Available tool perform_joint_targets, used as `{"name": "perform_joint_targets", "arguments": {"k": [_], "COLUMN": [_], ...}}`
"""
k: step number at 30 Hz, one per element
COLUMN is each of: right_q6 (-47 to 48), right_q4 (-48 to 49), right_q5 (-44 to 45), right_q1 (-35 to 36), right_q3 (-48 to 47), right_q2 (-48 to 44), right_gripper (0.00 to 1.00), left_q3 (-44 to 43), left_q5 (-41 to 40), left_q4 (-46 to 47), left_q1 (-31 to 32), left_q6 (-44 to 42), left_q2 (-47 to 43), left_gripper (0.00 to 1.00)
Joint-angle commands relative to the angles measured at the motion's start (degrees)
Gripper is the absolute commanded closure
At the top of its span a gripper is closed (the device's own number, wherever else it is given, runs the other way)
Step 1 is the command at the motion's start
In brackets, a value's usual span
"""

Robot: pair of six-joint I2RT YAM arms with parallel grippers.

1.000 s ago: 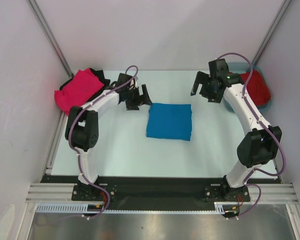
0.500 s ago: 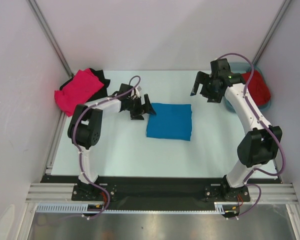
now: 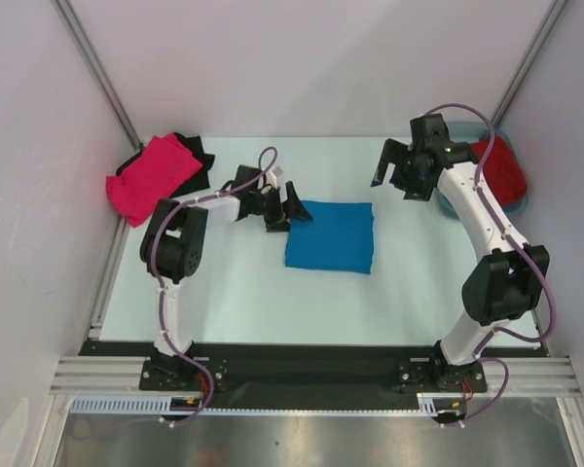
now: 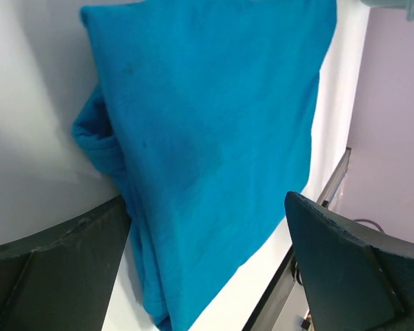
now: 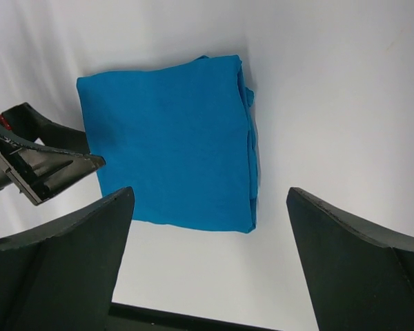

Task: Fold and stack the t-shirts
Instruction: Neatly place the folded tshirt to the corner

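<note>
My left gripper slides low to the right in the top view next, farther onto the blue t-shirt's edge, since that edge already lies between the open fingers.
A bright blue t-shirt lies folded into a flat rectangle mid-table. My left gripper is low at its left edge, open, with its two fingers either side of the cloth's near corner and not closed on it. My right gripper hangs open above the table's back right, looking down on the blue shirt with nothing between its fingers. A hot pink t-shirt lies on a black one at the back left. A dark red t-shirt sits in the tub.
The teal plastic tub stands at the back right corner beside the right arm. Pale walls close in the table on three sides. The left gripper's tip shows in the right wrist view next to the blue shirt.
My left gripper has swung right and down from the table's back left to the blue shirt's left edge, its jaws widening slightly. The right arm has held still.
</note>
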State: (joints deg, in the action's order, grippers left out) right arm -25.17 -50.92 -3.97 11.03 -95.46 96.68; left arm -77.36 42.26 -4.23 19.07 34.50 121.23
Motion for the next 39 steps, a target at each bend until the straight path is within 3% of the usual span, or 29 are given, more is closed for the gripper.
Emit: {"name": "perform_joint_targets", "arguments": {"k": [1, 11, 13, 14, 15, 16, 19, 25, 28, 34, 39], "right_q6": [-0.7, -1.0, -0.9, -0.9, -0.9, -0.9, -0.9, -0.8, -0.5, -0.3, -0.3], "right_q4": [-0.1, -0.6, -0.7, -0.7, -0.7, -0.7, -0.5, -0.2, 0.0, 0.5, 1.3], "right_q5": [0.2, 0.0, -0.1, 0.0, 0.1, 0.1, 0.0, -0.2, -0.5, -1.1, -2.3], "right_q1": [-0.2, -0.2, -0.2, -0.1, -0.2, -0.2, -0.2, -0.4, -0.6, -1.1, -1.4], "right_q3": [-0.2, 0.8, 1.3, 1.5, 1.7, 1.9, 2.3, 2.2, 2.1, 2.7, 3.3], "right_q2": [-1.9, -2.8, -3.2, -3.3, -3.7, -3.8, -4.0, -4.1, -4.0, -4.4, -4.5], "right_gripper": [0.0, 0.0, 0.0, 0.01, 0.0, 0.0, 0.0, 0.0, 0.0, 0.0, 0.0], "left_q3": [1.0, -3.9, -3.7, -3.3, -3.2, -3.1, -2.7, -7.1, -13.4, -33.2, -55.7], "left_q5": [1.3, 4.8, 5.5, 5.6, 5.6, 5.3, 4.4, 3.7, 4.1, 4.0, 2.0], "left_q4": [1.3, -0.5, -0.1, 0.0, 0.0, 0.1, -0.3, -1.7, -4.1, -11.3, -20.0], "left_q1": [1.8, 8.8, 8.9, 8.8, 8.9, 8.9, 8.9, 8.8, 8.4, 6.1, 1.9], "left_q6": [-0.3, -0.3, 0.1, 0.3, 0.4, 0.5, 0.1, -0.4, -0.4, -0.1, -0.2], "left_q2": [3.2, 8.3, 8.6, 8.7, 8.7, 8.6, 7.7, 6.2, 6.6, 8.3, 12.8], "left_gripper": [0.0, 0.0, 0.07, 0.16, 0.43, 0.6, 1.0, 1.0, 1.0, 1.0, 1.0]}}
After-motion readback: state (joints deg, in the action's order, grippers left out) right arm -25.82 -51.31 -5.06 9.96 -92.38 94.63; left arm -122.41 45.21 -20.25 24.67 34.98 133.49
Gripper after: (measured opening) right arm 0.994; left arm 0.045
